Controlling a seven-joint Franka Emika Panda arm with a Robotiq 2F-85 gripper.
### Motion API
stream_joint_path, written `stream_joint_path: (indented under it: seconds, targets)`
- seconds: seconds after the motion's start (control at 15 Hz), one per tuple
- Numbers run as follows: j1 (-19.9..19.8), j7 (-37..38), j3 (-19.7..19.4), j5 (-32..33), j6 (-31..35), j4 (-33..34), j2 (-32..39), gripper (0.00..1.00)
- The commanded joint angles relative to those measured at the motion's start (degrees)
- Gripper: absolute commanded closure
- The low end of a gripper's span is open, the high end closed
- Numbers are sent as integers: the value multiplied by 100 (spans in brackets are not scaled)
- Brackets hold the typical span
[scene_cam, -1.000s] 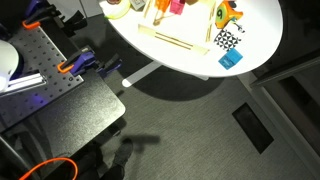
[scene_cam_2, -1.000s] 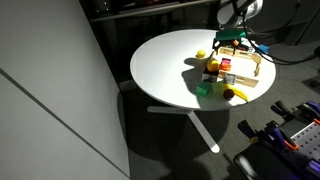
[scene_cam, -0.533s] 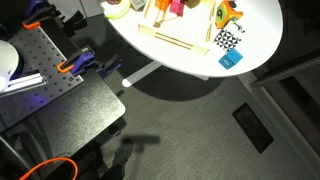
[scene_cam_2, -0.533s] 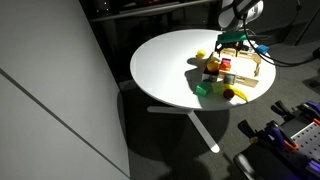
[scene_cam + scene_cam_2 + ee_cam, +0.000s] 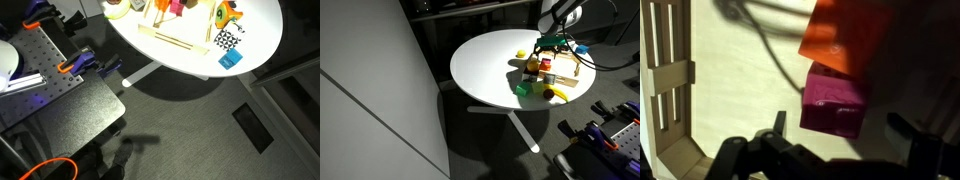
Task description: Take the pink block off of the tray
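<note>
My gripper moves down over the pink block [image 5: 178, 5] [image 5: 835, 100] next and closes on the block's sides, because its open fingers already straddle that block with gaps.
In the wrist view the pink block [image 5: 835, 100] sits on the pale cream floor of the tray [image 5: 735, 90], touching an orange block [image 5: 845, 35] behind it. My gripper [image 5: 840, 128] is open, with one dark finger to each side of the pink block's near face and a gap on both sides. In an exterior view the gripper [image 5: 553, 42] hangs over the tray [image 5: 570, 82] on the round white table. In an exterior view the pink block [image 5: 178, 5] shows at the frame's top edge, in the tray [image 5: 178, 40]; the gripper is out of frame there.
The tray's slatted rim [image 5: 668, 70] runs along the left of the wrist view. A blue block [image 5: 231, 59], a checkered object [image 5: 227, 40] and an orange and green toy [image 5: 225, 12] lie beside the tray. A green block [image 5: 523, 89] and yellow pieces [image 5: 557, 94] sit near it.
The arm above the tray has shifted slightly. The blocks and the tray have not moved.
</note>
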State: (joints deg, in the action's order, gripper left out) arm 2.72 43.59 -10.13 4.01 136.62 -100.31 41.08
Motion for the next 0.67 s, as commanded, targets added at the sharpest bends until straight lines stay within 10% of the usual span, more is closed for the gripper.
stream_joint_path:
  seconds: [0.0, 0.27, 0.33, 0.6]
  targets:
    - [57, -83, -51, -38, 238, -175, -24, 0]
    - [103, -4, -108, -20, 318, -308, -39, 0]
    - [103, -4, -110, -24, 308, -327, -41, 25]
    - [117, 20, -141, -11, 254, -333, -31, 51]
